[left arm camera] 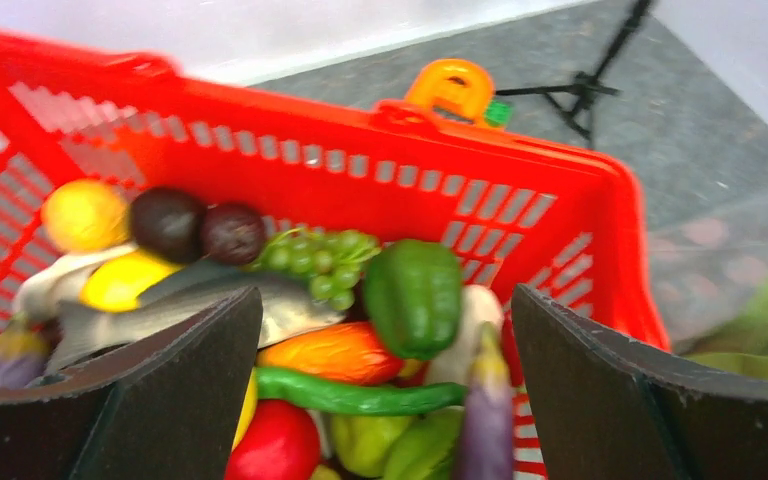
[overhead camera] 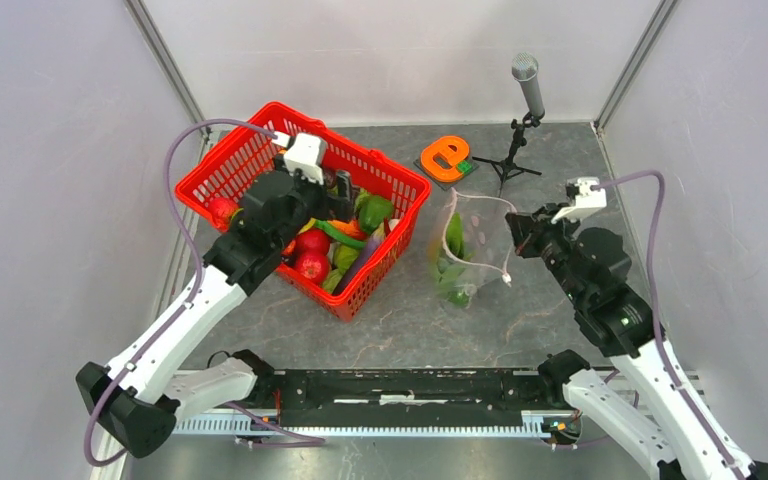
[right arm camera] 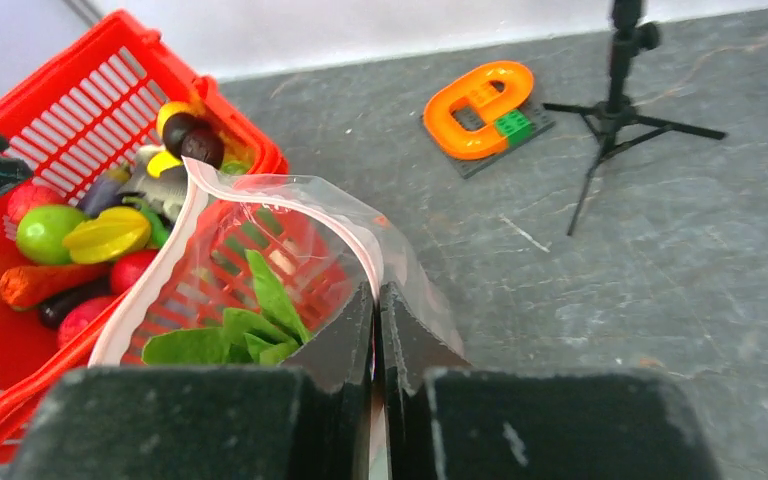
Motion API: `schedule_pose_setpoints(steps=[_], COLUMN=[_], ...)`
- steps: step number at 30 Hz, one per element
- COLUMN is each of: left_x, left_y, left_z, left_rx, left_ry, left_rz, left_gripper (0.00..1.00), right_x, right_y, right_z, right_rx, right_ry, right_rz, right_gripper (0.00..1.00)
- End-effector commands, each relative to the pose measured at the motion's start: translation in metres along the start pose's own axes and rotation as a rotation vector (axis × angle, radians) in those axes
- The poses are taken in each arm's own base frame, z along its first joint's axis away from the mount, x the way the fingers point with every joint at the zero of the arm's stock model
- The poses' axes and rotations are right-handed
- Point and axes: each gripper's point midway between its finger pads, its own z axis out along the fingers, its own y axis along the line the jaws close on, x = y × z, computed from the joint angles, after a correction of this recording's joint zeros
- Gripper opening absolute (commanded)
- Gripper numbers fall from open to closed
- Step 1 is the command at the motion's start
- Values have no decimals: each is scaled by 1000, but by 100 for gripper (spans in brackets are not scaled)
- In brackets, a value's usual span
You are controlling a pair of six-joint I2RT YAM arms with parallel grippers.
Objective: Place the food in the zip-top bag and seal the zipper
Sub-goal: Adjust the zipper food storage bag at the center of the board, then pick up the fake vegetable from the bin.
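My left gripper should next go down, open, and to the right in the top view, onto the eggplant's pale stem end, because that narrow end is uncovered.
The clear zip-top bag (overhead camera: pixel 470 262) lies right of the red basket, its mouth held up and open. A green leafy vegetable (right arm camera: pixel 250 330) lies inside it. My right gripper (right arm camera: pixel 375 295) is shut on the pale zipper (right arm camera: pixel 260 190) strip at the mouth's near edge; from above, the right gripper (overhead camera: pixel 513 232) sits at the bag's right side. My left gripper (left arm camera: pixel 385 300) hangs open over the basket, holding nothing. Below its jaws lies the food: a green pepper (left arm camera: pixel 415 295), a long green piece (left arm camera: pixel 360 395), an orange carrot (left arm camera: pixel 335 350), grapes and red fruit. From above, the left gripper (overhead camera: pixel 343 195) is over the basket's middle.
The red mesh basket (overhead camera: pixel 235 160) stands at the left, its right wall close to the bag. An orange ring toy on a small plate (overhead camera: pixel 447 157) and a microphone on a tripod (overhead camera: pixel 526 110) stand at the back. Grey walls close in both sides.
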Motion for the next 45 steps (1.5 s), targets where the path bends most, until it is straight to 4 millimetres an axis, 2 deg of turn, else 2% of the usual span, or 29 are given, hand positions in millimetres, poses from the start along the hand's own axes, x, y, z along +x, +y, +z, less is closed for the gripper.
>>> schedule_pose_setpoints(steps=[1, 5, 9, 12, 19, 25, 29, 33, 35, 39, 45], left_x=[9, 31, 64, 82, 122, 148, 163, 170, 167, 151, 127], left_y=[25, 17, -1, -17, -29, -40, -36, -32, -32, -33, -33], left_z=[-1, 15, 29, 30, 30, 42, 46, 46, 45, 44, 38], left_rx=[-44, 51, 191, 293, 374, 415, 377, 351, 356, 365, 370], left_ry=[59, 170, 339, 414, 549, 617, 656, 666, 660, 605, 531], left_rz=[-82, -109, -150, -165, -206, -279, -275, -265, -259, -243, -217], left_gripper=[100, 100, 100, 97, 96, 88, 78, 67, 54, 34, 15], right_x=[-58, -76, -76, -65, -34, -25, -24, -23, -22, -20, -17], right_y=[-14, -13, -7, -6, -1, 0, 0, 0, 1, 1, 1], right_z=[-31, -42, -41, -34, -14, -7, -7, -6, -5, -3, -2], right_rx=[90, 105, 79, 69, 27, 18, 17, 16, 14, 9, 11], right_ry=[-225, -240, -222, -186, -84, -60, -57, -58, -56, -52, -50], right_rz=[30, -11, -22, -28, -24, -24, -22, -20, -16, -9, 0], right_gripper=[8, 8, 8, 8, 8, 8, 8, 9, 9, 9, 9])
